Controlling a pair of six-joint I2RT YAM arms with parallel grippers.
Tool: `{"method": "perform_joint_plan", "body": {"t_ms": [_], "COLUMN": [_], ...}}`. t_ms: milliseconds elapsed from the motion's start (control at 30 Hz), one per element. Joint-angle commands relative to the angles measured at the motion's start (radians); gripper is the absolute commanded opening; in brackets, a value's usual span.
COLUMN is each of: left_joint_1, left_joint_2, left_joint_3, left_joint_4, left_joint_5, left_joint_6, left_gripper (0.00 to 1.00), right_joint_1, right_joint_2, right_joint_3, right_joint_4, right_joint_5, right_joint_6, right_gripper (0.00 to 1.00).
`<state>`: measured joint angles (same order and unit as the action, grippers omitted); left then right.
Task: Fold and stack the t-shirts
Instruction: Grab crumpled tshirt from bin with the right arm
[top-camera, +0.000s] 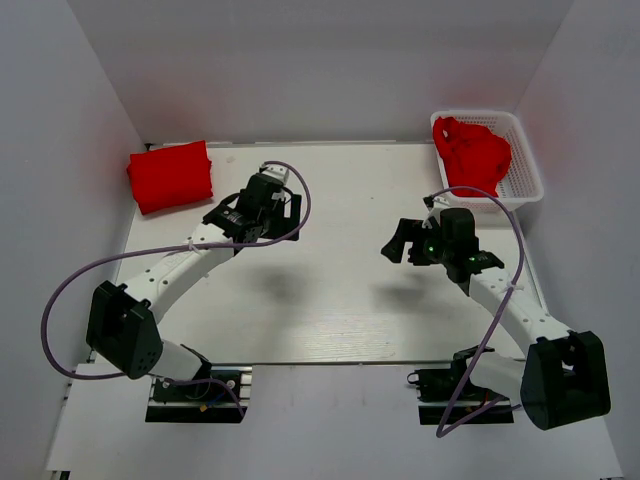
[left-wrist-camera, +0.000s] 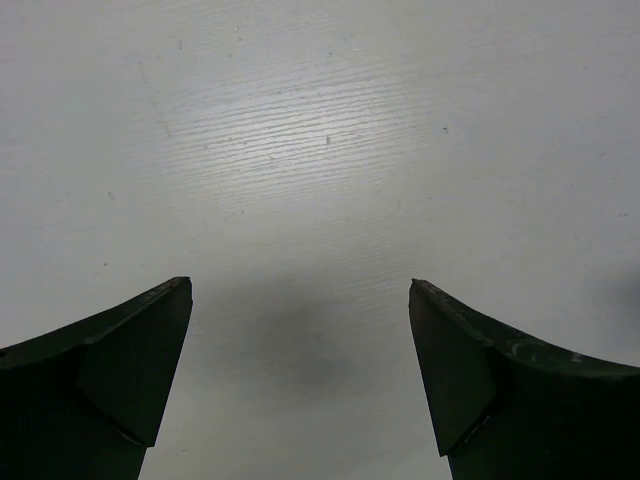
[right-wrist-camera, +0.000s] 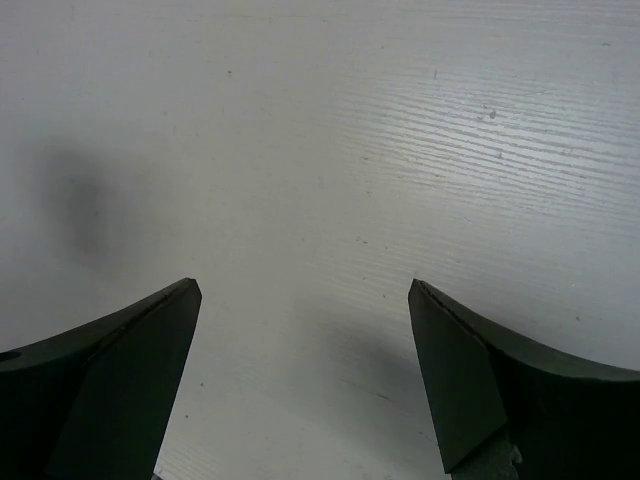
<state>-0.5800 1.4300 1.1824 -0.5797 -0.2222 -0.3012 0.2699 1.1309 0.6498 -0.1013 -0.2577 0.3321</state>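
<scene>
The second red t-shirt is lying crumpled inside the basket, so I will carry my right gripper outward over it and then lower it onto the t-shirt's fold nearest the basket's side (top-camera: 489, 160).
One red t-shirt (top-camera: 168, 176) lies folded at the table's far left corner. A second red t-shirt (top-camera: 472, 155) sits crumpled in the white basket (top-camera: 528, 170) at the far right. My left gripper (top-camera: 268, 210) hovers right of the folded shirt, apart from it. In the left wrist view the left gripper (left-wrist-camera: 300, 282) is open, with only bare white table between its fingers. My right gripper (top-camera: 400, 243) hangs below and left of the basket. The right wrist view shows the right gripper (right-wrist-camera: 304, 283) open and empty over the table.
White walls close the table (top-camera: 340, 290) in at the back and both sides. The basket stands against the right wall. Both arm bases sit at the near edge, with cables looping beside them.
</scene>
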Motion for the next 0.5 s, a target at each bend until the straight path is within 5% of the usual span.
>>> {"method": "perform_joint_plan", "body": {"t_ms": [0,333,467], "left_joint_1": [-0.004,-0.004,-0.004], "left_joint_2": [-0.057,-0.048,-0.048], "left_joint_3": [-0.006,0.003,-0.027], "left_joint_4": [-0.018,-0.017,0.009], "left_joint_5": [-0.066,-0.086,-0.059], "left_joint_6": [-0.016,-0.016,-0.035], "left_gripper": [1.0,1.0,1.0], "right_joint_1": [0.002,-0.006,-0.02], "right_joint_2": [-0.023,0.032,0.171], "right_joint_3": [-0.007,0.049,0.262], "right_joint_4": [0.052,0.048,-0.087], "right_joint_5": [-0.015,0.012,0.323], "right_joint_6": [0.005,-0.01,-0.018], "right_gripper": [0.9,0.9,0.9]}}
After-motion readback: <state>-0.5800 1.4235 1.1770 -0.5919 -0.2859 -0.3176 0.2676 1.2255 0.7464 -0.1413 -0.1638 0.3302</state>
